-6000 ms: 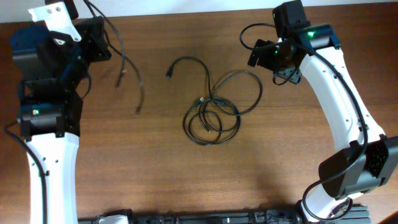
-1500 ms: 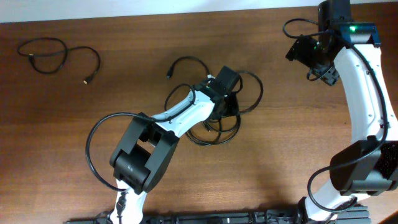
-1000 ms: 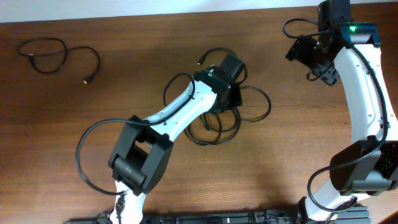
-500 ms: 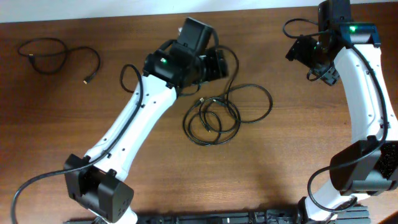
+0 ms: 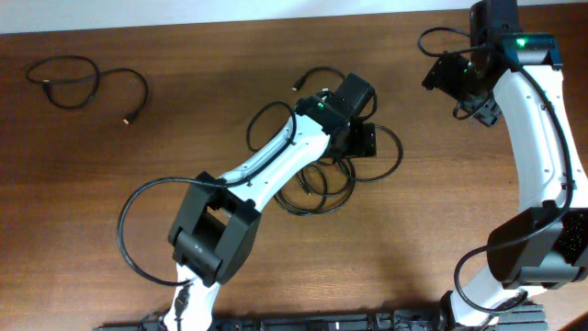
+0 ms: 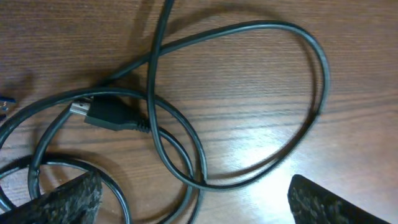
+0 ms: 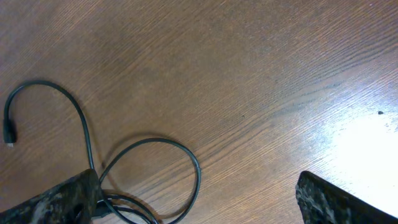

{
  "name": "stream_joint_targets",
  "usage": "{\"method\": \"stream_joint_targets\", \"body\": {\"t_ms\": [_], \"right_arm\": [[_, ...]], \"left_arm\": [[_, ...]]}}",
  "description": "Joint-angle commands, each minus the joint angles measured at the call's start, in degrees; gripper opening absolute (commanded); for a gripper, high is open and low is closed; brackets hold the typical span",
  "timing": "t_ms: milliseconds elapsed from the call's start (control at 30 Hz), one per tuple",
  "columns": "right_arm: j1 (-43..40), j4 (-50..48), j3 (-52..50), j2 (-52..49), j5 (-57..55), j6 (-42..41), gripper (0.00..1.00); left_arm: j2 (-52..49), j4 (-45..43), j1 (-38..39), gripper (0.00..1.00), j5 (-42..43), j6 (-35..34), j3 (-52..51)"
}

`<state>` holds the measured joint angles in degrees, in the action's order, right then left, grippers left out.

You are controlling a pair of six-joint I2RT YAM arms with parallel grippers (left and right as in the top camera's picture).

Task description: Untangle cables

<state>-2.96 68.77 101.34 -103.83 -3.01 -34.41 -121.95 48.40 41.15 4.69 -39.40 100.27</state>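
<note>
The piece of black cable running past the plug's neck lies over the others, so next my left gripper lowers and narrows its fingers there.
A tangle of thin black cables [image 5: 308, 210] lies mid-table, with one loop [image 5: 399, 153] spread to the right and a plug end [image 5: 294, 90] pointing up-left. My left gripper [image 5: 355, 142] hovers low over the tangle's upper right, open and holding nothing. In the left wrist view the open left gripper [image 6: 199, 208] has cable loops [image 6: 320, 74] and a black plug [image 6: 111, 115] on the wood under it. A separate cable [image 5: 144, 87] lies at the far left. My right gripper [image 5: 459, 92] stays open at the back right, above bare wood and one cable loop [image 7: 194, 163].
The brown wooden table [image 5: 441, 239] carries only the cables. My left arm [image 5: 266, 170] stretches diagonally from the front across part of the tangle. The right arm [image 5: 542, 156] runs along the right edge. A dark rail [image 5: 294, 324] lines the front.
My left gripper has gone from shut to open, letting go of a cable. The right loop now lies spread further right and the plug end further up. The right arm has moved further right.
</note>
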Motion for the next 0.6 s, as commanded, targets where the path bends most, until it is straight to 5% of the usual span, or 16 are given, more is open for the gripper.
{"method": "stream_joint_targets", "body": {"t_ms": [0, 100, 567], "right_arm": [[-0.02, 0.00, 0.09, -0.59, -0.85, 0.04, 0.99], [-0.02, 0.00, 0.09, -0.59, -0.85, 0.04, 0.98], [-0.02, 0.00, 0.09, -0.59, -0.85, 0.04, 0.98]], "left_arm": [[-2.86, -0.31, 0.17, 0.95, -1.68, 0.39, 0.33], [-4.68, -0.37, 0.33, 0.93, -1.75, 0.22, 0.33], [-8.87, -1.22, 1.14, 0.42, -1.31, -1.29, 0.28]]}}
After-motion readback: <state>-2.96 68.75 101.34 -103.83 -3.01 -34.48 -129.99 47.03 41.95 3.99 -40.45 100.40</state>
